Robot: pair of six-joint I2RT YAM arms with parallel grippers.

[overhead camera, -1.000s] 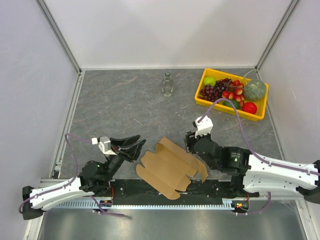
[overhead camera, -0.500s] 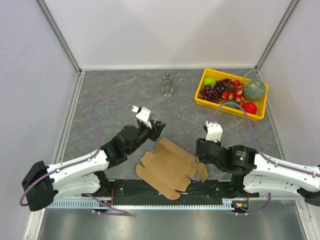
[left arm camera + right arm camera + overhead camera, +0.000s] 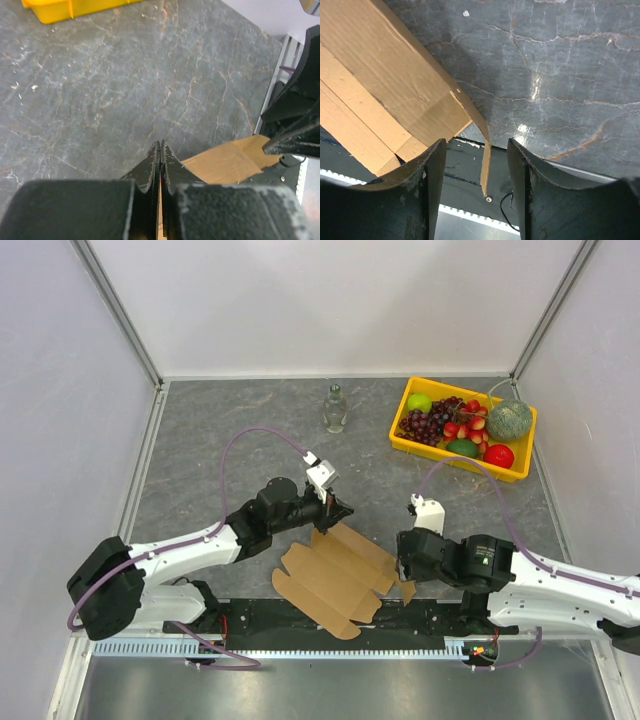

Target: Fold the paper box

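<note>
My right gripper comes down over the thin edge-on flap next and closes on it, since the flap stands below, between the open fingers.
The paper box is a flat brown cardboard sheet with flaps, lying at the table's near edge between the arms. My left gripper is shut, its tips at the sheet's far corner. In the left wrist view the fingers meet over the grey table, with cardboard to their right and a thin brown sliver showing in the slit. My right gripper is open at the sheet's right end. In the right wrist view the fingers straddle a raised flap edge without touching it.
A yellow tray of fruit stands at the back right, its corner also in the left wrist view. A small glass bottle stands at the back centre. A black rail runs along the near edge under the sheet.
My left arm swung from the near left up and right to the sheet's far corner, and its gripper shut on the way. My right gripper shifted slightly toward the near edge, staying open.
</note>
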